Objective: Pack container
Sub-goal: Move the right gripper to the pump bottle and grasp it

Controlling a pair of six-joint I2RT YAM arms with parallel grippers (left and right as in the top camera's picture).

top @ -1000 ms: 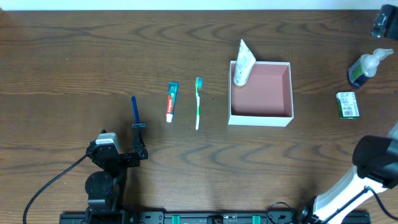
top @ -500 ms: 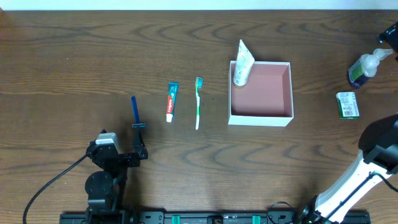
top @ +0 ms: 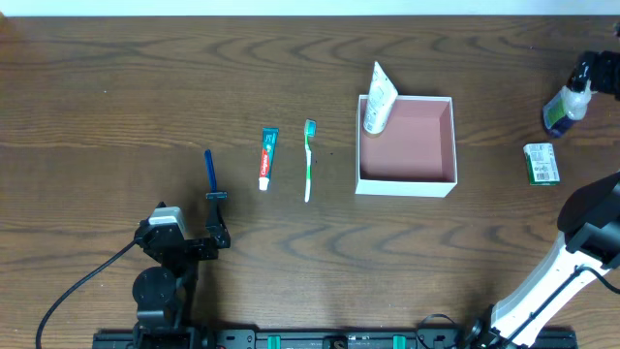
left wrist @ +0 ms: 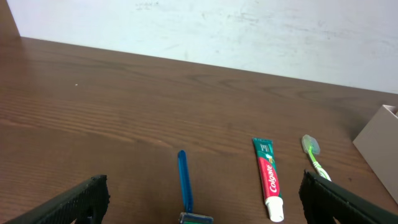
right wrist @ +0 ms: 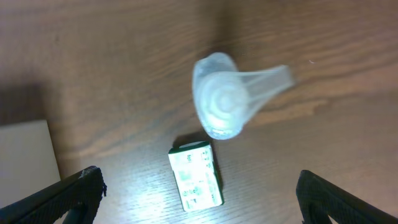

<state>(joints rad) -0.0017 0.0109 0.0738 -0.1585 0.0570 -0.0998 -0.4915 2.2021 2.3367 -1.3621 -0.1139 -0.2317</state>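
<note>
Next, my right gripper lowers its open fingers astride the white top of the pump bottle (right wrist: 224, 102), since the bottle stands upright with that end uppermost.
The container (top: 405, 186), a square white-walled box with a pink inside, sits right of centre; its corner shows in the right wrist view (right wrist: 25, 162). A white tube (top: 380, 97) leans over its far-left corner. A toothbrush (top: 309, 160), a toothpaste tube (top: 268, 157) and a blue razor (top: 209, 173) lie to its left. A pump bottle (top: 560, 109) and a green-and-white soap packet (top: 542, 163) stand at the right. My right gripper (top: 593, 78) hovers open above the bottle (right wrist: 224, 102) and packet (right wrist: 196, 175). My left gripper (top: 215, 231) is open, just behind the razor (left wrist: 183, 180).
In the left wrist view the toothpaste (left wrist: 267, 180), the toothbrush (left wrist: 313, 158) and a corner of the container (left wrist: 379, 143) lie ahead. The table's far edge meets a white wall. The left arm's cable runs along the near-left edge.
My right gripper has moved from the far right corner in toward the pump bottle and now covers its top. The left arm and the toiletries have not moved.
</note>
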